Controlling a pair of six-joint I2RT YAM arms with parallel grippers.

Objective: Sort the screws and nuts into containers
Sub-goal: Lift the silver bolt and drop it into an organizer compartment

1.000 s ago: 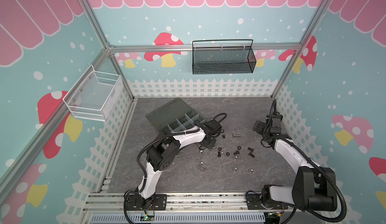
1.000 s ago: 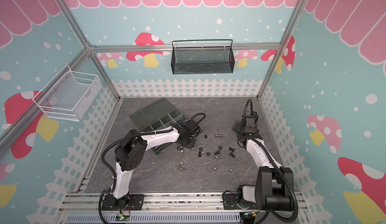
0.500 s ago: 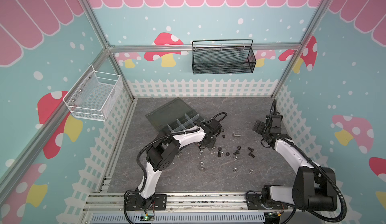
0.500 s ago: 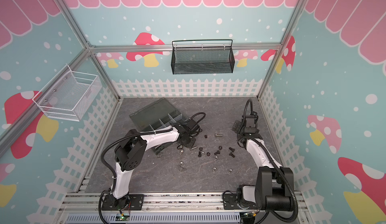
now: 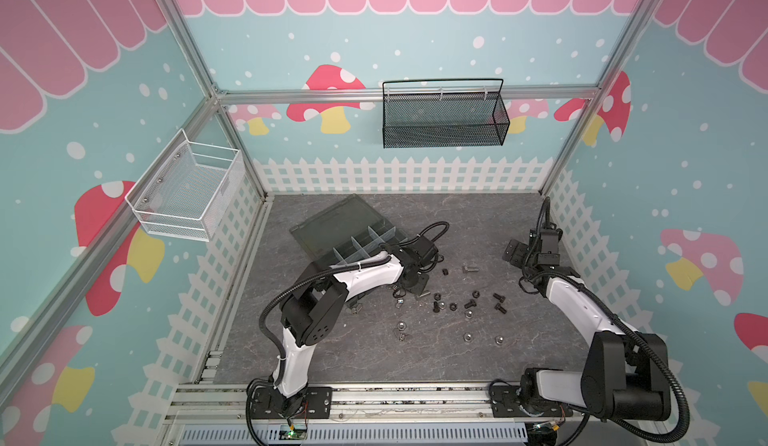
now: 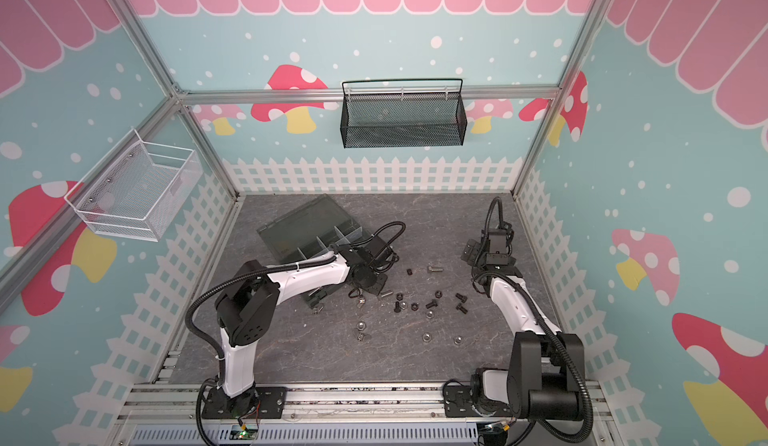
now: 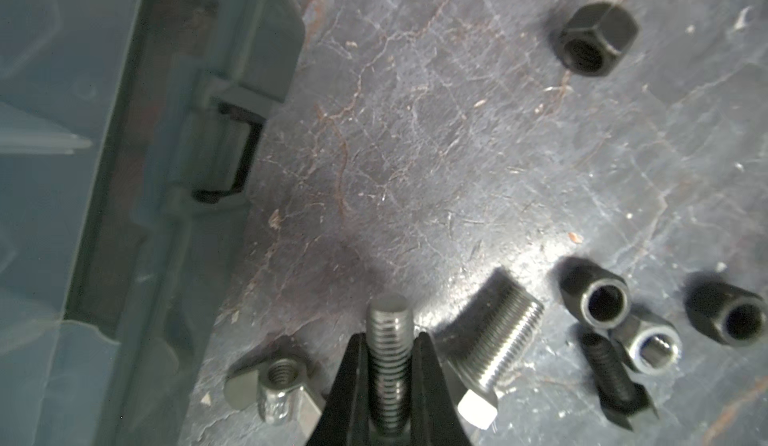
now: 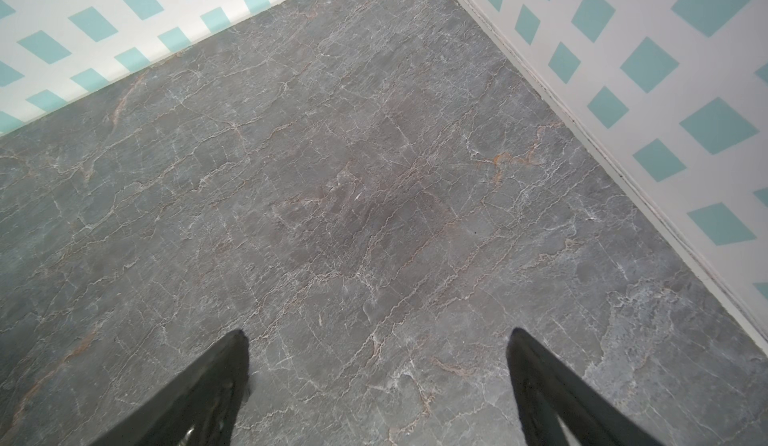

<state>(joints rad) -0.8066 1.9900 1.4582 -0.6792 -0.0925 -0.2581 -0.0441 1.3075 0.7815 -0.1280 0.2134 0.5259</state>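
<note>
The organiser box's near section [image 7: 80, 394] is beside my left gripper, behind the box's outer side. My left gripper rises next, carries the silver screw over that side and releases it.
In the left wrist view my left gripper [image 7: 390, 338] is shut on a silver screw [image 7: 388, 311], whose threaded shaft sticks out past the fingertips. Beside it lie another silver screw [image 7: 496, 340], a silver winged nut [image 7: 276, 385], black nuts [image 7: 594, 36] and a black screw [image 7: 611, 373]. The organiser box [image 7: 83, 174] with the containers [image 5: 361, 244] is close by. In both top views the left gripper [image 5: 415, 286] is low over the floor at the box's near right corner. The right gripper [image 5: 513, 252] hangs open near the right wall over bare floor [image 8: 374, 174].
Several loose screws and nuts [image 5: 465, 302] are scattered mid-floor, with a lone silver screw [image 5: 470, 269] further back. The box lid [image 5: 336, 219] lies open towards the back. A white wire basket [image 5: 187, 190] hangs on the left wall and a black mesh basket [image 5: 444, 115] on the back wall.
The left gripper has closed on the silver screw. Both arms have stayed nearly where they were.
</note>
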